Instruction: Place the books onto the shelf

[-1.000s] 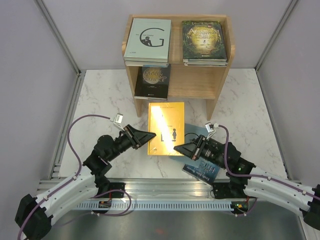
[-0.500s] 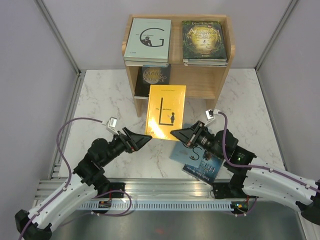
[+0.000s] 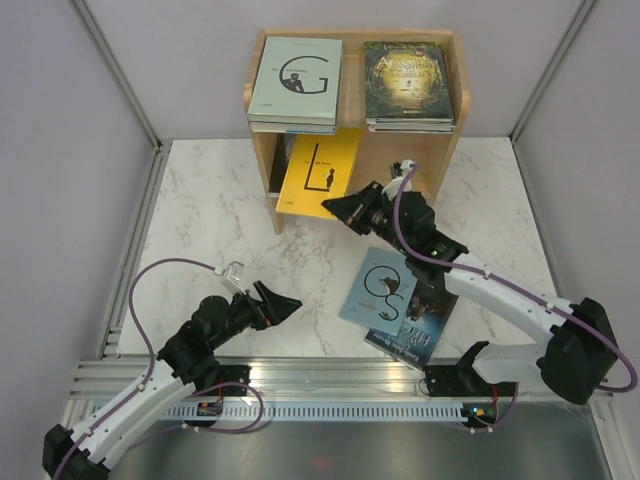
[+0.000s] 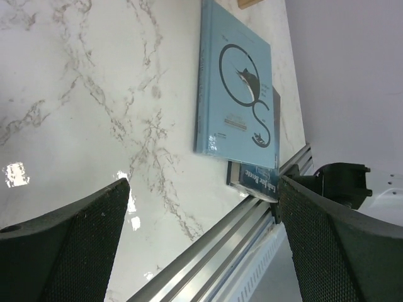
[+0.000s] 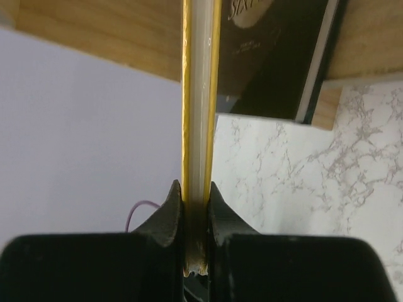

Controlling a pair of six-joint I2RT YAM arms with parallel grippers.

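Note:
The right gripper pushes the yellow book outward into the shelf's lower level, over the black book (image 3: 283, 170) (image 5: 277, 56), next and releases it, since its near part still sticks out.
My right gripper (image 3: 341, 206) (image 5: 196, 189) is shut on the near edge of a yellow book (image 3: 318, 173) (image 5: 200, 94). The book's far end reaches into the lower tier of the wooden shelf (image 3: 400, 160) (image 5: 94, 31), above a black book (image 5: 277, 56) lying there. On the shelf top lie a pale green "G" book (image 3: 295, 82) and a dark green-gold book (image 3: 407, 82). A light blue book (image 3: 380, 288) (image 4: 236, 94) rests on a dark blue one (image 3: 422, 328) (image 4: 255, 179) on the table. My left gripper (image 3: 287, 303) (image 4: 204, 189) hangs open and holds nothing, left of those two.
The marble table top (image 3: 210, 220) is closed in by grey side walls. An aluminium rail (image 3: 330, 372) (image 4: 214, 251) runs along its near edge, just past the dark blue book's corner. The right arm stretches over the two blue books.
The left gripper opened, let go of the yellow book and drew back to the near left. The right gripper carried the book away from the table middle to the shelf's lower tier.

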